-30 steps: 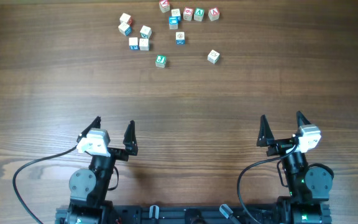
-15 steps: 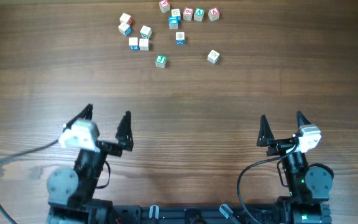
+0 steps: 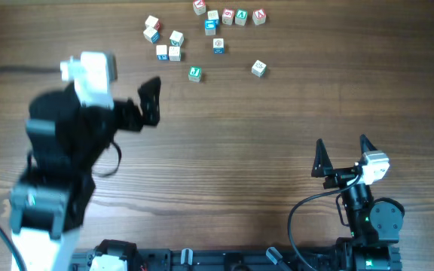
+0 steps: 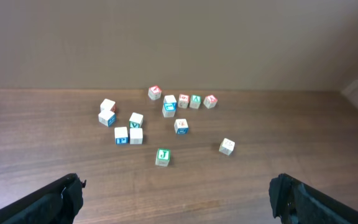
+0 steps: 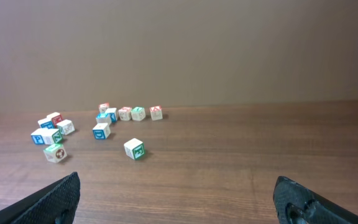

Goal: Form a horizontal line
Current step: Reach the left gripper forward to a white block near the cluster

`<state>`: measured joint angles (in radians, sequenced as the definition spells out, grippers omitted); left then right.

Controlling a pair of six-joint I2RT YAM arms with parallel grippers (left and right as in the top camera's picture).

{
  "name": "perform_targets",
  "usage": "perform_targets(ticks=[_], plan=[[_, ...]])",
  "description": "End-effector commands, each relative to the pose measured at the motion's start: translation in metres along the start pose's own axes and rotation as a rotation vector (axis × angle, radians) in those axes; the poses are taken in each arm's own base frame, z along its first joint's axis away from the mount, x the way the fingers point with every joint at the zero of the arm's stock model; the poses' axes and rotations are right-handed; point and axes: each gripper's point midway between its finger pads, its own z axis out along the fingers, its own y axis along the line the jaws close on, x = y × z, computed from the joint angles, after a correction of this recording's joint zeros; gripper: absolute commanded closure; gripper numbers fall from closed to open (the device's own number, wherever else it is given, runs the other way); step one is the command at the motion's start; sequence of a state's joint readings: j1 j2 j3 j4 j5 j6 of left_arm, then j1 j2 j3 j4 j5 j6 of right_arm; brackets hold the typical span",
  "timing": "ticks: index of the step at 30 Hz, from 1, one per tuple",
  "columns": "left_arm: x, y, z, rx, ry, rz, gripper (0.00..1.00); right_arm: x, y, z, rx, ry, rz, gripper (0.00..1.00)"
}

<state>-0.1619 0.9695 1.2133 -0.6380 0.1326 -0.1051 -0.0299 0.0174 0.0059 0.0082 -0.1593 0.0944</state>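
Note:
The left gripper reaches outward next and lowers its fingers around the pale wooden cube point(image 3: 176, 38) point(image 4: 136, 119) behind the cluster's front pair. The cube lies outward of and below the gripper.
A short row of three pale letter cubes point(image 3: 241, 16) lies side by side at the table's far edge. It also shows in the left wrist view point(image 4: 195, 101) and the right wrist view point(image 5: 138, 113). More single cubes are scattered near it. My left gripper point(image 3: 126, 94) is open and empty, raised over the left of the table, short of the cubes; its fingers frame bare wood in its wrist view point(image 4: 179, 199). My right gripper point(image 3: 340, 147) is open and empty near the front edge, far from the cubes, as its wrist view shows point(image 5: 179, 199).
A cluster of several cubes point(image 3: 163, 41) lies left of the row. A green-faced J cube point(image 3: 194, 74) and a pale cube point(image 3: 258, 68) lie nearest my arms. A cable trails off the left arm. Bare wood lies between grippers and cubes.
My left arm has lifted and swung forward and left, toward the cubes. The right arm and the cubes have not moved.

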Motion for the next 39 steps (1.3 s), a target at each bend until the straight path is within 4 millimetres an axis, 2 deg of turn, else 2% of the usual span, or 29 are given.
perform_targets(ticks=[1, 6, 11, 13, 17, 21, 26, 29, 36, 39], plan=[[-0.039, -0.007, 0.025, 0.012, 0.021, 0.054, 0.0, -0.002, -0.003, 0.0, 0.016, -0.01, 0.016, 0.0], [-0.06, -0.003, 0.077, 0.0, 0.097, 0.091, 0.0, -0.002, -0.003, 0.0, 0.016, -0.01, 0.016, 0.0], [-0.055, 0.006, 0.137, -0.009, 0.169, 0.08, 0.0, -0.002, -0.003, 0.0, 0.016, -0.009, 0.016, 0.0], [-0.043, 0.011, 0.164, -0.013, 0.204, 0.08, 0.0, -0.002, -0.003, 0.0, 0.016, -0.009, 0.016, 0.0], [-0.005, 0.023, 0.213, -0.007, 0.298, 0.116, 0.0, -0.002, -0.003, 0.0, 0.016, -0.01, 0.016, 0.0], [0.032, 0.023, 0.249, 0.071, 0.374, 0.193, 0.0, -0.002, -0.003, 0.0, 0.016, -0.01, 0.016, 0.0], [0.073, 0.034, 0.281, 0.09, 0.449, 0.284, 0.0, -0.002, -0.003, 0.0, 0.016, -0.01, 0.016, 0.0], [0.092, 0.04, 0.29, 0.085, 0.496, 0.276, 0.0, -0.002, -0.003, 0.0, 0.016, -0.01, 0.015, 0.0], [0.087, 0.043, 0.321, 0.085, 0.4, 0.295, 0.0, -0.002, -0.003, 0.0, 0.016, -0.01, 0.016, 0.0], [0.093, 0.049, 0.337, 0.082, 0.376, 0.297, 0.0, -0.002, -0.003, 0.0, 0.016, -0.01, 0.016, 0.0]])
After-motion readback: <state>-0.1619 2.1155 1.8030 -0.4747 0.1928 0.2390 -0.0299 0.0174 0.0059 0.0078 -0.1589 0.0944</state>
